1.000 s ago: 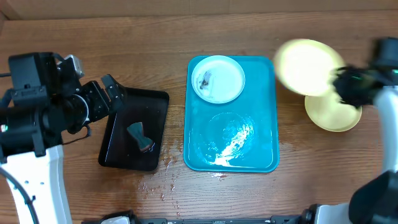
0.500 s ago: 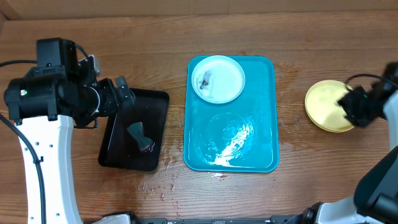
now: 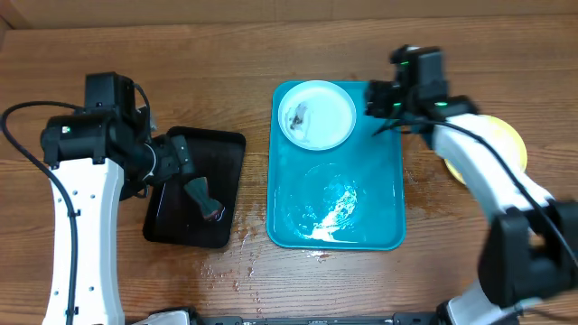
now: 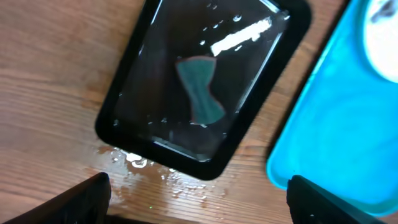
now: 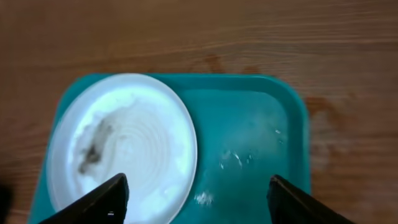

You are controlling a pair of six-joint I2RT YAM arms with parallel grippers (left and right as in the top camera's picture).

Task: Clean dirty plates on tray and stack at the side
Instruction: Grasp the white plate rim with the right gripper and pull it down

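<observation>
The plate's nearest rim is clear of the smear. My right gripper will next move down and to the left in the overhead view, onto that rim of the plate.
The turquoise tray lies mid-table, wet and glossy. At its far end sits a pale mint plate with a dark smear. My right gripper hovers open just right of that plate, over the tray's far right corner. In the right wrist view the plate lies left of centre on the tray, and nothing sits between the spread fingers of the gripper. Yellow-green plates rest on the table at the right, partly hidden by my right arm. My left gripper stands open over the black tray.
A black tray left of the turquoise one holds a teal scrubber, which also shows in the left wrist view. Water drops lie on the wood near the trays' front corners.
The right gripper let go of the yellow-green plate onto the one at the right, opened, and swung left over the tray's far end. The left arm shifted slightly right.
</observation>
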